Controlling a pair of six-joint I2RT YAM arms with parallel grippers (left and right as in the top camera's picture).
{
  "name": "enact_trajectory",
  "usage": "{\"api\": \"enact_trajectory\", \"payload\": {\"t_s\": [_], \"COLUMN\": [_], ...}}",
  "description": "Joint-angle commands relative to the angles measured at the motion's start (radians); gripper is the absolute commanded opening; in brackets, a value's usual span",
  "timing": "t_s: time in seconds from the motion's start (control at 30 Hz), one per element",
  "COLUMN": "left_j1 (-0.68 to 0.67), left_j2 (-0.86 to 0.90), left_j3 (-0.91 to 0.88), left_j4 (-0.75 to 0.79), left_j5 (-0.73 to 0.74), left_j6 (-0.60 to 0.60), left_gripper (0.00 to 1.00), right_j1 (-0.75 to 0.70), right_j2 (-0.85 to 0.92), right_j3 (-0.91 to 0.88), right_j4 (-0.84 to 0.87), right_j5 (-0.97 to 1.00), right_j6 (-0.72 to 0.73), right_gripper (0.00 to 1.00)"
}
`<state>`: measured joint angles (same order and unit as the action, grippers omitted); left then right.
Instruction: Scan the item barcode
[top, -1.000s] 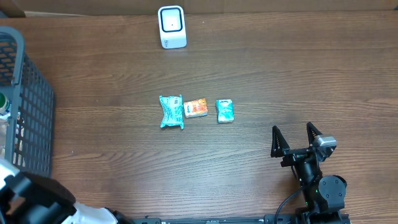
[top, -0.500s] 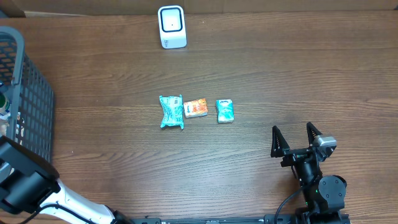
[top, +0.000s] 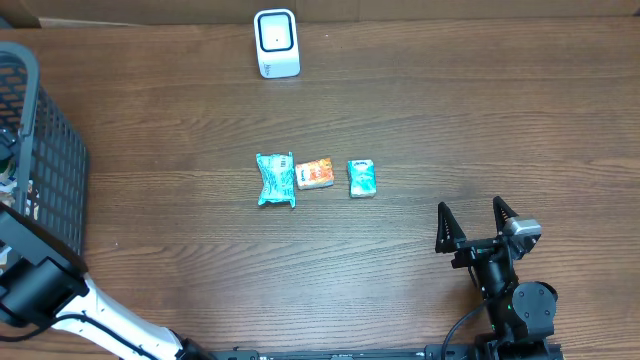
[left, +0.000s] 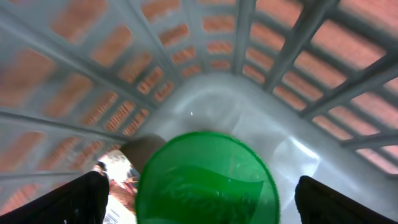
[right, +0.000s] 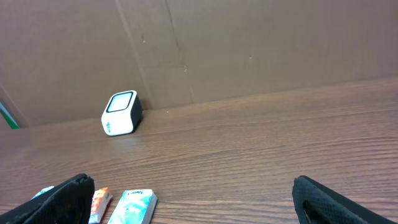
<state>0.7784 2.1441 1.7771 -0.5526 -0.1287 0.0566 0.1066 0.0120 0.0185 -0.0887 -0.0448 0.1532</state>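
Observation:
The round green lid (left: 208, 180) is below my left gripper, between its open fingers. That gripper will next go deeper into the grey basket, then close on the lid.
The white barcode scanner (top: 277, 43) stands at the table's far edge; the right wrist view shows the scanner (right: 120, 113) against a brown wall. My left gripper (left: 205, 202) is inside the grey basket (left: 280, 56), open, with its fingers (left: 68, 202) either side of a round green lid (left: 208, 180) and apart from it. Of that item I see only the lid. My right gripper (top: 470, 210) rests open and empty at the near right, also seen as the right gripper (right: 196, 205) in its own view.
A teal packet (top: 275, 180), an orange packet (top: 314, 173) and a small teal box (top: 361, 178) lie in a row mid-table. The grey mesh basket (top: 50, 170) fills the left edge, with my left arm (top: 40, 285) reaching into it from the near left corner.
My left arm has moved down from the near left corner into the basket. The right arm and the table items have not moved.

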Motion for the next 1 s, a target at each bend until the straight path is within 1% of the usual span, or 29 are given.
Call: {"api": "enact_trajectory", "payload": {"t_s": [0.0,0.17,0.27,0.3,0.4,0.47,0.53,0.77,0.97], "left_j1": [0.0,0.0,-0.001,-0.001,-0.001,-0.001,-0.001,-0.001,-0.001], "left_j2": [0.042,0.042,0.042,0.042,0.042,0.042,0.042,0.029,-0.055], "left_j3": [0.0,0.0,-0.004,-0.004,-0.004,-0.004,-0.004,0.001,0.001], "left_j4": [-0.003,0.002,0.0,0.0,0.005,0.003,0.0,-0.016,-0.023], "left_j5": [-0.01,-0.009,-0.002,0.002,0.027,0.027,0.029,0.026,0.025], "left_j6": [0.018,0.014,0.006,0.006,0.006,0.006,0.006,0.007,-0.01], "left_gripper": [1.0,1.0,0.98,0.95,0.92,0.86,0.83,0.76,0.71], "right_j1": [0.005,0.005,0.005,0.005,0.005,0.005,0.005,0.005,0.005], "right_j2": [-0.009,-0.009,-0.009,-0.009,-0.009,-0.009,-0.009,-0.009,-0.009], "right_j3": [-0.01,-0.011,-0.011,-0.011,-0.01,-0.01,-0.011,-0.01,-0.011], "right_j4": [0.007,0.007,0.007,0.007,0.007,0.007,0.007,0.007,0.007], "right_j5": [0.007,0.007,0.007,0.007,0.007,0.007,0.006,0.006,0.007], "right_j6": [-0.004,-0.004,-0.004,-0.004,-0.004,-0.004,-0.004,-0.004,-0.004], "right_gripper": [1.0,1.0,1.0,1.0,1.0,1.0,1.0,1.0,1.0]}}
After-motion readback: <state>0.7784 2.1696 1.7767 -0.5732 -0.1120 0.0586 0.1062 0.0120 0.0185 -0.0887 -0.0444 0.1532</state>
